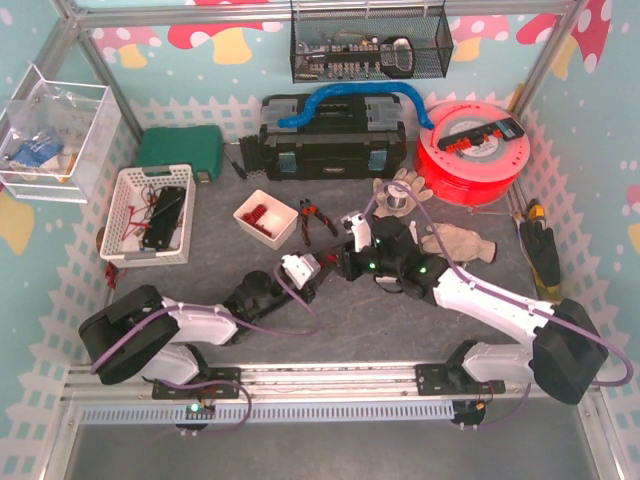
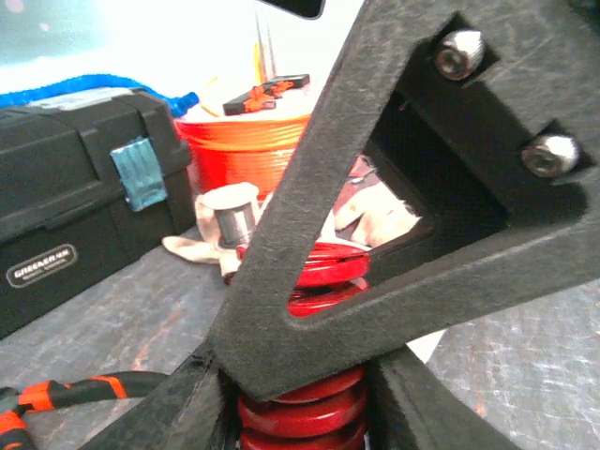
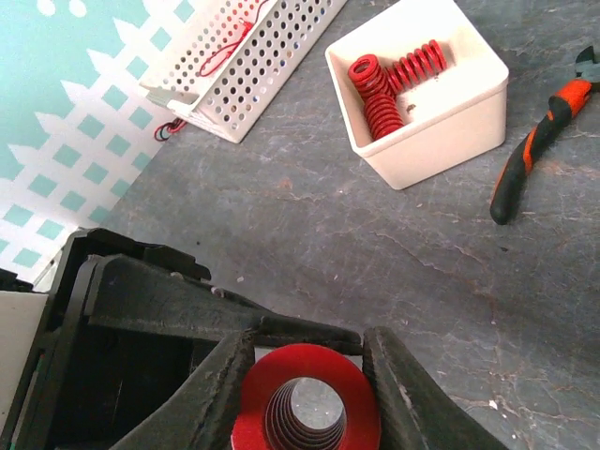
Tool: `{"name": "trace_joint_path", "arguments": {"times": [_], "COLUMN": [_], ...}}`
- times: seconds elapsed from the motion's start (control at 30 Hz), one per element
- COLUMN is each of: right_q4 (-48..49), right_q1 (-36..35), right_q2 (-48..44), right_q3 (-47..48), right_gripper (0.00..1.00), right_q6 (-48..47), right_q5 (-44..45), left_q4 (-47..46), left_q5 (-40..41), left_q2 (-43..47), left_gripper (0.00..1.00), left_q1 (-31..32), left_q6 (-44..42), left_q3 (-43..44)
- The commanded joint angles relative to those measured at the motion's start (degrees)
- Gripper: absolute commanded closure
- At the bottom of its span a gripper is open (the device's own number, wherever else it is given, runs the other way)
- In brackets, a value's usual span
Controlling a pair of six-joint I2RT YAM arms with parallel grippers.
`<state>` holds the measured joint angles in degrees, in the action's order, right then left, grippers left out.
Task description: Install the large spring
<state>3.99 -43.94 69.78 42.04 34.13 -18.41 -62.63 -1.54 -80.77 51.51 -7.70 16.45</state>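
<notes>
The robot's right gripper will carry the spring toward the right in the top view, down onto the white board's far end, and let go, since the spring stands upright in that gripper.
The large red spring stands between my left gripper's two black fingers, which press on its lower coils. My right gripper is shut round the same spring, seen end-on with its hollow bore. The right gripper's black triangular finger crosses in front of the spring's upper coils in the left wrist view. The left gripper's black body sits just left of the spring in the right wrist view. In the top view both grippers meet mid-table, left and right; the spring is hidden there.
A white bin holds smaller red springs. Orange-handled pliers lie beside it. A white basket stands at the left, a black toolbox and red spool behind, and gloves at the right.
</notes>
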Motion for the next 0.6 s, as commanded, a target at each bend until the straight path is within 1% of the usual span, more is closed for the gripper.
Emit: {"name": "trace_joint_path", "arguments": {"times": [0.0,0.07,0.13,0.17,0.23,0.33,0.43,0.57], "right_q4": [-0.4,-0.46,-1.72,-2.83,-5.15,-6.79,-7.36,-6.88], "right_q1": [-0.18,-0.18,-0.09,0.03,0.44,2.56,6.89,14.58], "right_q2": [-3.16,-5.1,-6.38,-6.76,-6.75,-5.99,-5.01,-3.52], "right_q3": [-0.76,-0.52,0.19,0.83,1.99,2.97,3.35,3.44], "right_gripper": [1.0,1.0,1.0,1.0,1.0,1.0,1.0,1.0], "right_q6": [0.1,0.04,-0.89,-1.5,-2.87,-5.12,-6.21,-6.38], "right_q5": [4.66,10.08,16.58,20.7,28.58,36.17,38.28,35.71], "left_q4": [-0.43,1.79,2.77,3.19,4.75,8.23,11.62,15.97], "left_q5": [6.21,8.35,10.9,12.48,14.99,16.02,14.32,12.64], "left_q2": [0.51,0.12,-0.06,-0.08,0.11,1.24,2.89,3.97], "left_gripper": [0.52,0.29,0.04,0.01,0.01,0.01,0.01,0.01], "left_q1": [-0.09,-0.13,-0.25,-0.45,-1.14,-3.3,-6.75,-8.96], "left_q6": [1.44,1.58,2.66,3.58,6.54,12.96,19.87,24.09], "left_q3": [3.04,4.07,4.56,4.71,5.28,5.92,6.29,7.31]}}
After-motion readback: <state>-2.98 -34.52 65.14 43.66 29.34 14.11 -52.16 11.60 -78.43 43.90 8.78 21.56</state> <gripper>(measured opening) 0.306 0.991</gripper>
